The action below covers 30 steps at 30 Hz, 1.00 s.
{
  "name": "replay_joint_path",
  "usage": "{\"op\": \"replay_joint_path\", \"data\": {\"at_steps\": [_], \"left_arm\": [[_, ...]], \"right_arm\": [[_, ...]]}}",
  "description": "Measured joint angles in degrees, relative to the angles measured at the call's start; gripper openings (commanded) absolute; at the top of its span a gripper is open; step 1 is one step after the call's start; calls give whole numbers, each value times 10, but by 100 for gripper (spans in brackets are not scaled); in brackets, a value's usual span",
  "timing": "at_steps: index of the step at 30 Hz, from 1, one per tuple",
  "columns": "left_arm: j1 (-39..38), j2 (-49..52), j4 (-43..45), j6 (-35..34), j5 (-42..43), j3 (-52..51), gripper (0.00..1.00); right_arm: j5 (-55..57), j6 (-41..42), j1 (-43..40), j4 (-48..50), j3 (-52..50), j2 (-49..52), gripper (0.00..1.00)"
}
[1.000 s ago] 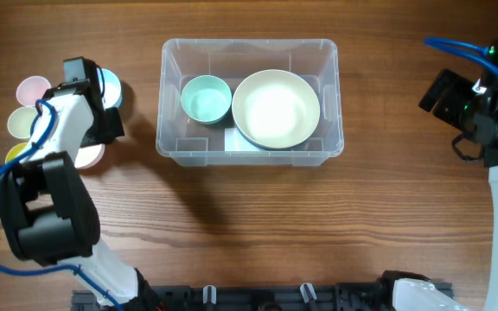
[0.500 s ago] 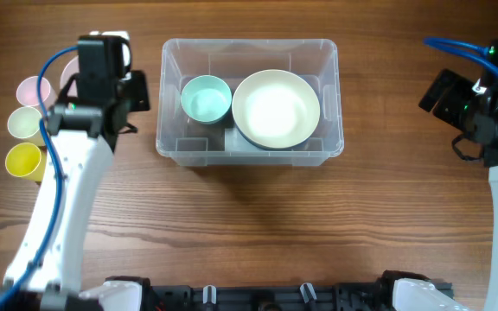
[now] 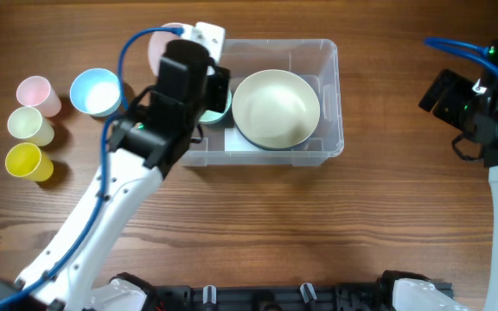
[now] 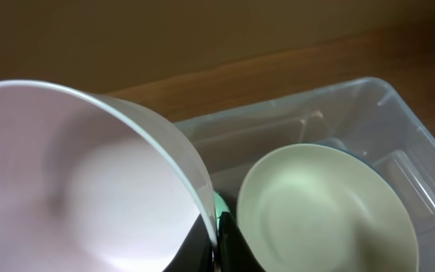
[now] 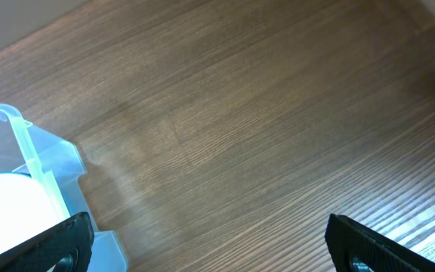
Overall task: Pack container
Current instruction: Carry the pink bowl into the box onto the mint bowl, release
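Observation:
The small teal bowl (image 3: 223, 111) beside the pale-green bowl (image 3: 276, 108) is open below, so the left gripper will next lower the pink bowl into it and let go of the pink bowl's rim.
The container (image 3: 331, 104) is a clear bin at the table's middle back. It holds a large pale-green bowl (image 3: 276, 108) and a small teal bowl (image 3: 223, 111), which is mostly hidden under my left arm. My left gripper (image 3: 199, 60) is shut on the rim of a pink bowl (image 3: 164, 45) and holds it over the container's left end. In the left wrist view the pink bowl (image 4: 74, 181) fills the left, pinched in the jaws (image 4: 219, 242), with the pale-green bowl (image 4: 323, 211) and the container (image 4: 402, 143) below. My right gripper (image 5: 210, 242) is open and empty at the far right (image 3: 446, 93).
A light-blue bowl (image 3: 94, 92) sits left of the container. Three cups stand at the far left: pink (image 3: 35, 91), pale yellow (image 3: 27, 124) and yellow (image 3: 24, 161). The right wrist view shows a corner of the container (image 5: 21, 151) and bare wood.
My left arm has swung right from the cups, carrying the pink bowl to above the container's left end. The light-blue bowl is now uncovered. The right arm has not moved.

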Motion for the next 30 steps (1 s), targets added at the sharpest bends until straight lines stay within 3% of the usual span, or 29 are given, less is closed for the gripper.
{"op": "replay_joint_path", "data": {"at_steps": [20, 21, 22, 23, 24, 30], "left_arm": [[-7, 182, 16, 7, 0, 0, 11], [-6, 184, 16, 7, 0, 0, 15], [-3, 186, 16, 7, 0, 0, 27], [1, 187, 16, 9, 0, 0, 59], [5, 187, 16, 12, -1, 0, 64], [22, 186, 14, 13, -11, 0, 67]], "right_arm": [[0, 0, 0, 0, 0, 0, 100], [0, 0, 0, 0, 0, 0, 100], [0, 0, 0, 0, 0, 0, 100], [0, 0, 0, 0, 0, 0, 100], [0, 0, 0, 0, 0, 0, 100], [0, 0, 0, 0, 0, 0, 99]]}}
